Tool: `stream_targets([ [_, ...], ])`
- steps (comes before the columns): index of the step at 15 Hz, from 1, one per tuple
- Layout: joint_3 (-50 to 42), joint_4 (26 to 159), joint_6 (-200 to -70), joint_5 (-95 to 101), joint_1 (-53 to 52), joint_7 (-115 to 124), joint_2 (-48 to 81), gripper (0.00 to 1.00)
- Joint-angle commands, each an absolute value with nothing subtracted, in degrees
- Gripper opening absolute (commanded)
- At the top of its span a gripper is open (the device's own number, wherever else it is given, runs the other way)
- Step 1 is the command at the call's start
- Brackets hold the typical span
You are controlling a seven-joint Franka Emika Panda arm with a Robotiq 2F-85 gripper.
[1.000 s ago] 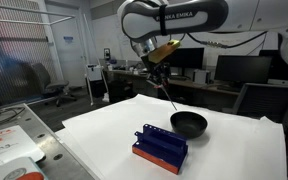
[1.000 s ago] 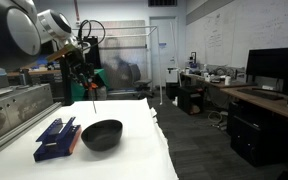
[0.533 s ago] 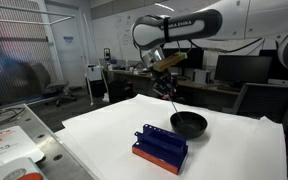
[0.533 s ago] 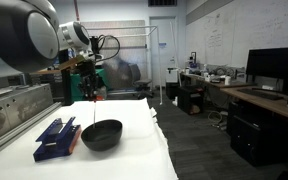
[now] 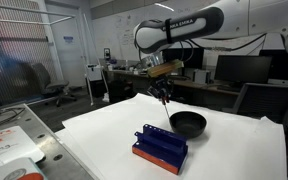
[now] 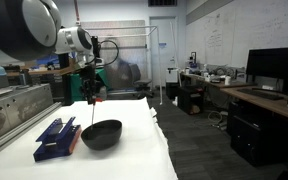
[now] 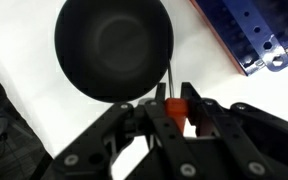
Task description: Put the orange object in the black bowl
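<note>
My gripper moves down next, away from the rack and past the bowl's rim. It then releases over the bowl's middle (image 5: pixel 188 120) (image 7: pixel 114 48), since the orange object's stem hangs by that rim.
The black bowl (image 5: pixel 188 124) sits on the white table, round, fairly deep and matte; it also shows in an exterior view (image 6: pixel 101 134) and in the wrist view (image 7: pixel 114 48). My gripper (image 7: pixel 174 108) is shut on the orange object (image 7: pixel 174 112), whose thin stem hangs down toward the bowl's near rim. In both exterior views the gripper (image 5: pixel 164 88) (image 6: pixel 92 93) hangs well above the table, over the bowl's edge nearest the blue rack. The stem's tip is at the bowl's rim.
A blue rectangular rack with an orange-red base (image 5: pixel 160 148) lies beside the bowl; it also shows in an exterior view (image 6: pixel 56 138) and in the wrist view (image 7: pixel 248 32). The white table (image 5: pixel 234 150) ends close behind the bowl. Desks, monitors and chairs stand beyond.
My gripper has moved with the orange object down toward the bowl and turned its wrist. The bowl and rack have not moved.
</note>
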State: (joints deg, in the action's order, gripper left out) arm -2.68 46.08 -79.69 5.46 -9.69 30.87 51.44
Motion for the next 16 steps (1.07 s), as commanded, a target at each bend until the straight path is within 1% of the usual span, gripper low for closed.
stream_targets([
  [1, -3.56, 59.01, -87.09, 5.69, -9.35, 34.1, 43.85, 0.1],
  [9, -5.04, 78.71, -95.69, 6.37, -8.87, 35.11, 34.26, 0.1],
  [13, -4.99, 83.11, -97.4, 7.14, -8.9, 35.01, 32.49, 0.11],
  [14, -4.95, 83.45, -97.42, 7.2, -8.87, 35.09, 32.49, 0.16],
  [15, -4.92, 83.77, -97.25, 7.2, -8.84, 35.21, 32.4, 0.46],
  [16, -4.83, 83.95, -97.22, 6.99, -8.72, 35.23, 32.35, 0.47],
])
